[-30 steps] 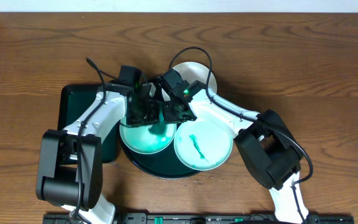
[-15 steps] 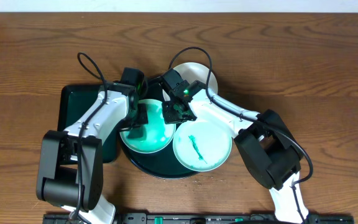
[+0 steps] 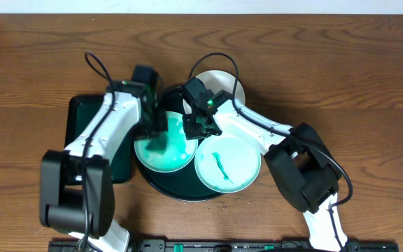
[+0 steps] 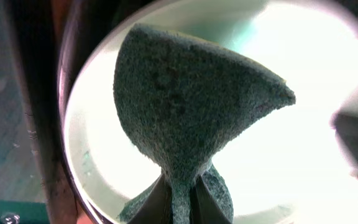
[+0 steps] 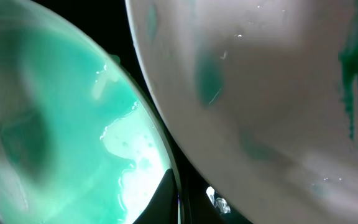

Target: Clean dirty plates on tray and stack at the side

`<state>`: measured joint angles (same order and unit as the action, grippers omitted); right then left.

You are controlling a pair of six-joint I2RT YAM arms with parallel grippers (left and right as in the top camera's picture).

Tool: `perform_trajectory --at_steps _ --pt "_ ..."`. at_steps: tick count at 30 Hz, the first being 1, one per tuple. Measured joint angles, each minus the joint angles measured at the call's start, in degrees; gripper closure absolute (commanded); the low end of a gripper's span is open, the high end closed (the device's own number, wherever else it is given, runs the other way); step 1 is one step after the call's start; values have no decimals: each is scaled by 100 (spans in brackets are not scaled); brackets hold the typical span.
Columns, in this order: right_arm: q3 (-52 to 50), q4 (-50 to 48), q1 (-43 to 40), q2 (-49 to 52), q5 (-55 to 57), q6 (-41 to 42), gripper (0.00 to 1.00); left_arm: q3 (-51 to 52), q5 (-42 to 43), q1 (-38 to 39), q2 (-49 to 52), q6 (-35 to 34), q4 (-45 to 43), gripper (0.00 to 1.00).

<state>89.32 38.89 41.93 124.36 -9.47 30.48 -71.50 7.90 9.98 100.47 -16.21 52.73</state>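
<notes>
My right gripper raises the plate next, carries it over the bare tabletop to the gripper's right in the overhead view, then lowers and releases it.
Three plates sit on the round dark tray point(image 3: 161, 185). The left plate point(image 3: 166, 155) is covered in teal liquid. The right plate point(image 3: 228, 162) has a teal streak. The back plate point(image 3: 222, 82) looks white and is partly hidden by the right arm. My left gripper point(image 3: 155, 126) is shut on a dark green sponge point(image 4: 191, 106) lifted just above the left plate point(image 4: 291, 162). My right gripper point(image 3: 193, 128) is shut on that plate's right rim point(image 5: 176, 186), with the teal plate point(image 5: 55, 124) to its left and the streaked plate point(image 5: 272, 93) to its right.
A rectangular dark green tray point(image 3: 82, 119) lies left of the round tray, partly under the left arm. Brown wooden table point(image 3: 341, 77) surrounds both. The two arms meet closely over the left plate.
My left gripper has slid the sponge a little to the left and back across the teal plate, and its arm has swung outward. The right gripper and the plates have stayed put.
</notes>
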Motion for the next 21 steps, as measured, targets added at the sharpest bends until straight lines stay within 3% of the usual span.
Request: perform_trajectory --at_steps 10,21 --pt "22 35 -31 4 -103 -496 99 -837 -13 -981 -1399 61 83 93" --pt "20 350 140 -684 839 -1012 99 -835 -208 -1585 -1318 61 94 92"
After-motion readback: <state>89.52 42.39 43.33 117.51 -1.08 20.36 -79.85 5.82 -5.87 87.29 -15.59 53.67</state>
